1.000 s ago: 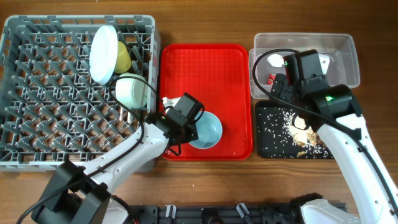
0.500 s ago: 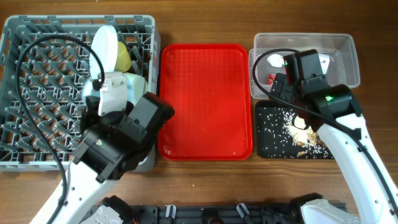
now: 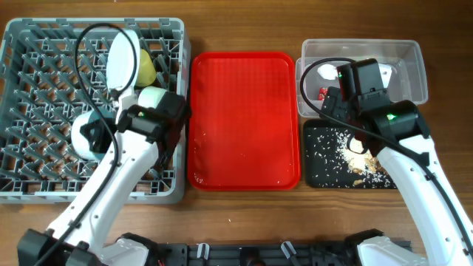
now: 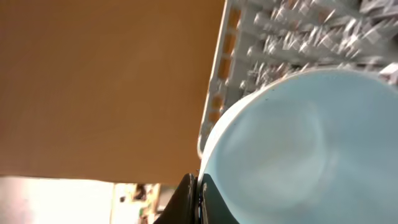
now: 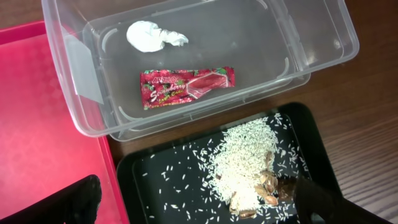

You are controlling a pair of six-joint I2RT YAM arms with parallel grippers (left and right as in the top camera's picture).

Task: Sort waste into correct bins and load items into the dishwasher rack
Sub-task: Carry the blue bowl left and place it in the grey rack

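Next, my left gripper swings away from the other pale bowl, then toward that bowl and down into the rack (image 3: 44, 89).
My left gripper (image 4: 199, 198) is shut on the rim of a pale bluish bowl (image 4: 298, 149) and holds it over the left middle of the grey dishwasher rack (image 3: 44, 89); the bowl also shows in the overhead view (image 3: 83, 139). In the rack stand a pale round plate on edge (image 3: 122, 63), a yellow cup (image 3: 148, 68) and another pale bowl (image 3: 153, 98). My right gripper (image 5: 199, 202) is open and empty above the black tray (image 5: 143, 180), which holds rice scraps (image 5: 249, 158). The clear tub (image 5: 323, 37) holds the white tissue (image 5: 155, 36) and red wrapper (image 5: 186, 86). Fork and spoon are out of view.
The red serving tray (image 3: 244, 118) lies bare between the rack and the bins. The left arm (image 3: 111, 192) crosses the middle of the rack's front edge. A black cable (image 3: 96, 37) loops over the rack. Bare wooden table runs along the front edge (image 3: 244, 222).
My left gripper has lifted the pale bowl off the red serving tray and carried it left, over the rack. The right arm has not moved.
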